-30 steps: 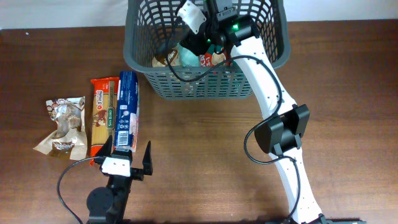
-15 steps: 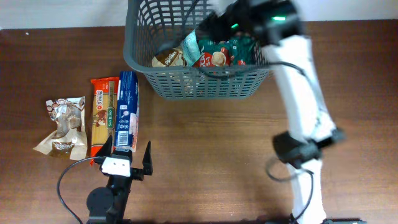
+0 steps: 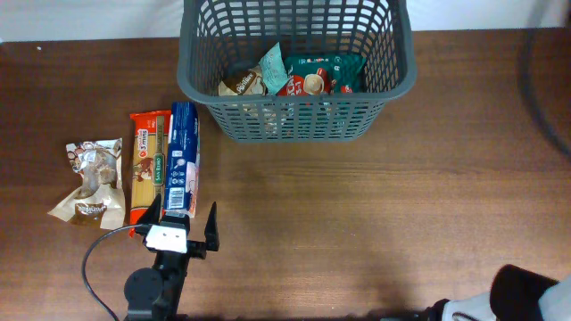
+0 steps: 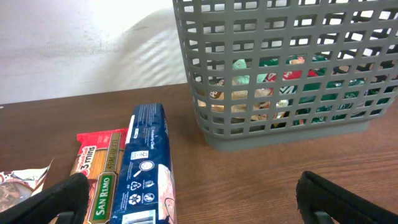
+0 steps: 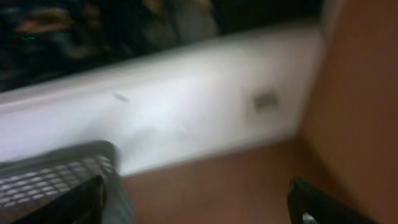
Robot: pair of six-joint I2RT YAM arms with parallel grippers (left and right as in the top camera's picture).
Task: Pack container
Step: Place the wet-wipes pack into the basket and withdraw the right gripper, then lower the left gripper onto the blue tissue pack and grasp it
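Note:
My left gripper will next rise, move outward, tilt down over the blue packet's middle [image 3: 183,158] [image 4: 148,160] and lower around it to close, because the packet stretches outward from my open fingers.
The dark grey lattice basket [image 3: 393,85] stands at the table's back; it also shows in the left wrist view [image 4: 261,130]. Inside lie several packets, among them a green and red one [image 3: 312,80]. A blue packet [image 3: 184,156], an orange San Remo pasta packet [image 3: 147,165] and a brown wrapper [image 3: 89,183] lie on the table at the left. My left gripper [image 3: 178,234] is open and empty near the front edge, by the blue packet's [image 4: 146,174] near end. My right gripper [image 5: 199,205] is open and empty, its view blurred, a corner of the basket [image 5: 50,171] at its left.
The brown wooden table [image 3: 357,214] spans the view. A white wall [image 4: 81,43] rises behind the basket. Part of the right arm's base [image 3: 526,299] shows at the bottom right corner.
The right arm has pulled out of the basket and swung away out of the overhead view. A green and red packet now lies in the basket. The left arm has not moved.

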